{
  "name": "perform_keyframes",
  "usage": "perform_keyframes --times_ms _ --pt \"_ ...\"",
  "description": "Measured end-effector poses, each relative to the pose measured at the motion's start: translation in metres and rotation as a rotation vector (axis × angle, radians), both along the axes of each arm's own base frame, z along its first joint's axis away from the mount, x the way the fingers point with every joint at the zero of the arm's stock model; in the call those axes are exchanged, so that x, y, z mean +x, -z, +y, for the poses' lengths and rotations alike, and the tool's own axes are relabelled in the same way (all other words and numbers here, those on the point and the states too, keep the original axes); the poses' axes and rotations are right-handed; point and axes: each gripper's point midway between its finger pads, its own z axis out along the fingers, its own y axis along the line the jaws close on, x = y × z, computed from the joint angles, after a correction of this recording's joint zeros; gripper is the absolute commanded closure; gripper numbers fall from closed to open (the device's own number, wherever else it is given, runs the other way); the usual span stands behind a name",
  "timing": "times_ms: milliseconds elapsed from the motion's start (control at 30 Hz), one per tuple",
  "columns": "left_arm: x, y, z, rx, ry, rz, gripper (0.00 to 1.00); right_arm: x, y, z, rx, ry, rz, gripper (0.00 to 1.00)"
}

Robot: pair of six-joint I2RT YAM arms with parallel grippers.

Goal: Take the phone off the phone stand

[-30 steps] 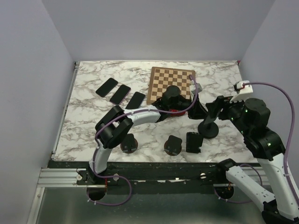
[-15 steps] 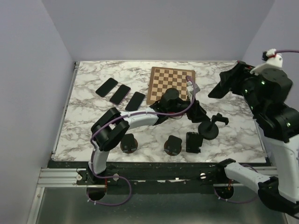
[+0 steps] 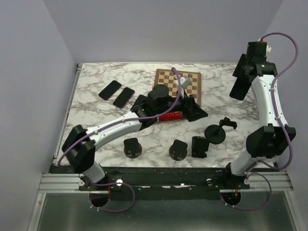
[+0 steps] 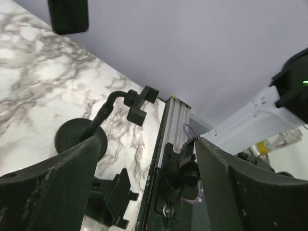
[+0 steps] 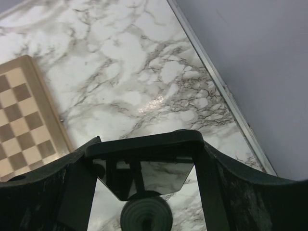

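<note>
The robot's right gripper should next move down to the clear marble between the checkerboard and the side, beyond the phone stand, to lay down the black phone (image 3: pixel 238 88).
My right gripper (image 3: pixel 242 82) hangs high over the table's far right, shut on the black phone (image 3: pixel 238 88). In the right wrist view the phone (image 5: pixel 144 175) sits crosswise between the fingers (image 5: pixel 211 187) of my right gripper (image 5: pixel 147 159), its screen mirroring the marble. The black phone stand (image 3: pixel 215 133) stands bare on the marble below, its clamp (image 3: pixel 227 123) raised on a bent arm. My left gripper (image 3: pixel 193 110) lies open just left of the stand, holding nothing. From the left wrist, the stand (image 4: pixel 81 138) and the lifted phone (image 4: pixel 68 15) show beyond my left gripper (image 4: pixel 149 192).
A checkerboard (image 3: pixel 167 83) lies behind the left gripper. Three dark phones (image 3: pixel 123 96) lie flat at the far left. Three more black stands (image 3: pixel 178 149) line the near edge, by the arms' mounting rail (image 3: pixel 159 180).
The right arm lifted the phone off the stand and carried it up to the far right. The left gripper opened, let go of the stand and drew back leftward.
</note>
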Motion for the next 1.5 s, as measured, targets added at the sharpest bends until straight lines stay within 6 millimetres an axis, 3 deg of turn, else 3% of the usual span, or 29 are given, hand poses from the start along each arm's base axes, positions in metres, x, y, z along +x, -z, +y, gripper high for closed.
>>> perform_keyframes --times_ms 67,200,500,733,867,933,1000,1067,1133,1367,1500 --pt "-0.002 -0.021 0.017 0.004 -0.049 -0.001 0.12 0.008 0.026 -0.018 0.012 0.024 0.066 0.99" --pt "-0.017 -0.042 0.048 0.016 -0.094 0.005 0.12 0.024 0.080 -0.023 0.067 -0.005 0.191 0.99" --pt "-0.065 -0.007 0.111 0.128 -0.087 0.044 0.12 0.049 0.178 -0.019 0.209 -0.062 0.373 0.99" --pt "-0.094 -0.018 0.139 0.100 -0.044 0.016 0.12 0.071 0.234 -0.019 0.247 -0.067 0.451 0.70" --pt "-0.104 -0.021 0.151 0.083 -0.043 0.006 0.12 0.083 0.235 -0.020 0.248 -0.067 0.457 0.53" --pt "-0.106 -0.021 0.153 0.083 -0.044 0.008 0.12 0.091 0.230 -0.022 0.244 -0.069 0.434 0.34" --pt "-0.106 -0.022 0.154 0.083 -0.044 0.008 0.12 0.093 0.227 -0.022 0.243 -0.069 0.427 0.20" --pt "-0.107 -0.021 0.155 0.087 -0.044 0.011 0.12 0.093 0.227 -0.022 0.242 -0.069 0.426 0.14" --pt "-0.107 -0.019 0.156 0.094 -0.046 0.016 0.12 0.092 0.227 -0.022 0.242 -0.070 0.434 0.02" --pt "-0.107 -0.016 0.161 0.114 -0.068 0.023 0.12 0.090 0.223 -0.022 0.239 -0.074 0.437 0.00" --pt "-0.102 -0.021 0.168 0.123 -0.113 0.002 0.12 0.088 0.200 -0.022 0.232 -0.076 0.400 0.00"
